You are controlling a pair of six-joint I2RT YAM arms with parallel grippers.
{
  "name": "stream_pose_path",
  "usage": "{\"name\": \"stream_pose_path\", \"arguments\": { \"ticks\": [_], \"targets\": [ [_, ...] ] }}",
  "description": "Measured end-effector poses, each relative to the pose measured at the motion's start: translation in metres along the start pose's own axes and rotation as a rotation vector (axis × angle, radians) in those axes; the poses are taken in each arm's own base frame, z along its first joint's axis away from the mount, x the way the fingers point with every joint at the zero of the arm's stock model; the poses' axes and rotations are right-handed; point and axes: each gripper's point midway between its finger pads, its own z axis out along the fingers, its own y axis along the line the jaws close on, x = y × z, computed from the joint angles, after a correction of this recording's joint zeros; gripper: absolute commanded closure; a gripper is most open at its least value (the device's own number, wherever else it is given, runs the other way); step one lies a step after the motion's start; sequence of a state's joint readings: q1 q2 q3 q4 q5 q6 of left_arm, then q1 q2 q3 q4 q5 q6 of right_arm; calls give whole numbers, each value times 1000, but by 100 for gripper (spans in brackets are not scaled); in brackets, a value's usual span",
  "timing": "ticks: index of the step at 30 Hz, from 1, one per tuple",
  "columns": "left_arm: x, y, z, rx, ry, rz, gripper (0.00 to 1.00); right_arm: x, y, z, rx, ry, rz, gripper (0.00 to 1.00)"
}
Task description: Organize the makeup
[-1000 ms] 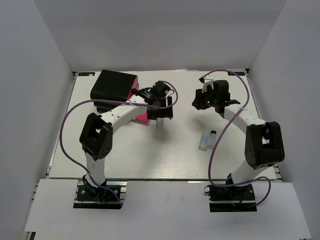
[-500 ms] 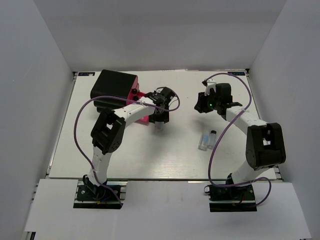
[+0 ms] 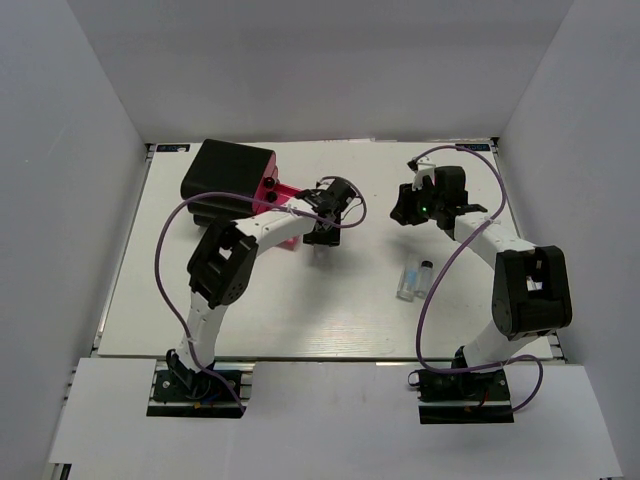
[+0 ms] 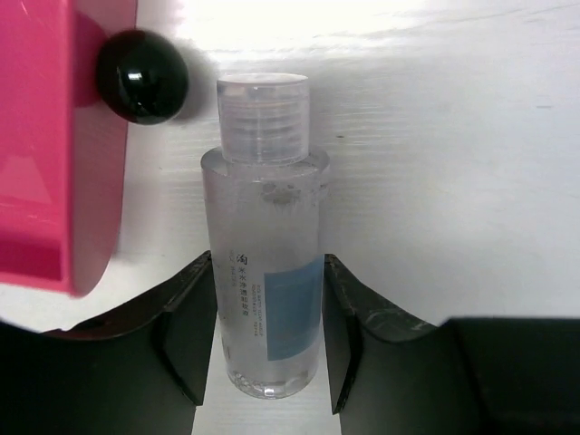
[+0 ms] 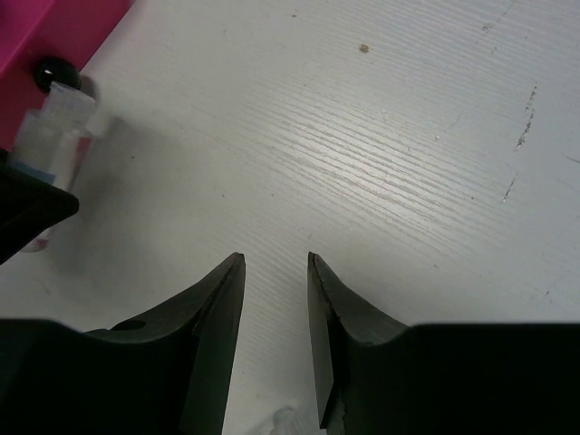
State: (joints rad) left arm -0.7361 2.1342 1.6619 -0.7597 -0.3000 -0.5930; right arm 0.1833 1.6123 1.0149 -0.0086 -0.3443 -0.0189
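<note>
I will next raise my left gripper, move it to the left in the top view, hold it above the open pink drawer and release the bottle there.
My left gripper (image 4: 268, 265) is shut on a small clear bottle (image 4: 263, 208) with a blue label and a clear ribbed cap. The bottle lies just right of the pink drawer (image 4: 45, 136) and its black knob (image 4: 142, 75). In the top view the left gripper (image 3: 322, 234) is at the drawer's front end (image 3: 287, 218). My right gripper (image 5: 275, 260) is open and empty above bare table. It sees the held bottle (image 5: 53, 136) at far left. In the top view the right gripper (image 3: 405, 211) is at the back right. Two small clear bottles (image 3: 412, 280) lie at centre right.
The black box (image 3: 228, 175) stands at the back left with its pink drawers pulled out toward the centre. White walls close in the table (image 3: 300, 310) on three sides. A clear tip (image 5: 283, 421) shows under the right gripper.
The left arm's elbow has swung right and its wrist has turned, and its gripper has lowered and closed on the bottle by the drawer. The right gripper has shifted slightly right.
</note>
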Motion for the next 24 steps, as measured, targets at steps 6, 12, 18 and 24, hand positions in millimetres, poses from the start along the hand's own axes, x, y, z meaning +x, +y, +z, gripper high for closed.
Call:
{"name": "stream_pose_path", "arguments": {
  "ticks": [6, 12, 18, 24],
  "targets": [
    [-45, 0, -39, 10, -132, 25, 99, 0, 2, 0, -10, 0, 2, 60],
    [-92, 40, -50, -72, -229, -12, 95, 5, 2, 3, -21, 14, 8, 60],
    [-105, 87, -43, -167, -226, -34, 77, 6, 2, 4, -22, 18, 9, 60],
    [-106, 94, -38, -182, -217, -8, 54, 8, 2, 5, -24, 22, 11, 57]
  ]
}}
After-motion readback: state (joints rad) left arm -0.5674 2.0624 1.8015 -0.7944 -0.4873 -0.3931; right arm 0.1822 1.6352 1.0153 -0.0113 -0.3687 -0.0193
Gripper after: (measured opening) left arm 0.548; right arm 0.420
